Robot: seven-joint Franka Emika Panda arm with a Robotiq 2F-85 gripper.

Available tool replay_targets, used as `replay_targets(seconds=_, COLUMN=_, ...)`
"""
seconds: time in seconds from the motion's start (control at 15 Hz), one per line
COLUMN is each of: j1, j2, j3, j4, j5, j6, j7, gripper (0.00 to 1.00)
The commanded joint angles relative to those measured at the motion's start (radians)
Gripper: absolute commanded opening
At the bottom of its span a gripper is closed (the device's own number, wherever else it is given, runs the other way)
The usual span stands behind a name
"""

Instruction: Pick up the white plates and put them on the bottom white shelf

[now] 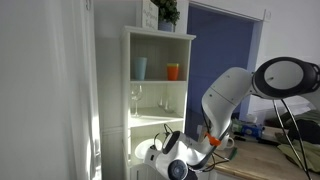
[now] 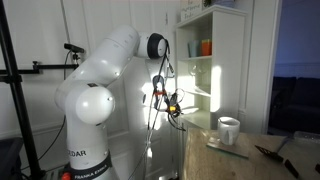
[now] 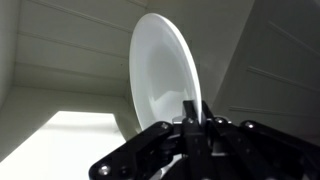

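My gripper needs to move the white plate outward on edge next, deeper into the bottom white shelf point(image 1: 160, 128), and let go of the plate's rim, because the plate is still at the shelf's opening.
In the wrist view a white plate point(image 3: 160, 75) stands on edge, its rim pinched between my gripper's fingers point(image 3: 189, 112). Pale shelf walls surround it. In an exterior view my gripper point(image 1: 176, 150) holds the plate point(image 1: 147, 152) at the opening of the bottom white shelf point(image 1: 160, 128) of the tall white cabinet. In an exterior view the gripper point(image 2: 172, 102) is beside the cabinet's point(image 2: 215, 60) side; the plate is hard to make out there. No other plate shows.
Upper compartments hold a blue cup point(image 1: 140, 68), an orange cup point(image 1: 173, 71) and two wine glasses point(image 1: 135, 98). A plant point(image 1: 166, 12) stands on the cabinet. A white mug point(image 2: 229, 130) sits on the wooden table point(image 2: 250, 160). A camera stand point(image 2: 20, 90) is at one side.
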Motion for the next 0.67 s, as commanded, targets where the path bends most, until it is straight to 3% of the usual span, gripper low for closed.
replay_targets(seconds=0.0, j1=-0.026, j2=0.004, j3=-0.001, j4=0.022, j5=-0.048, j6=0.02, j7=0.037, gripper=0.02)
replay_targets(seconds=0.6, j1=-0.097, j2=0.054, j3=0.01, j4=0.103, j5=-0.232, j6=0.155, j7=0.147, gripper=0.02)
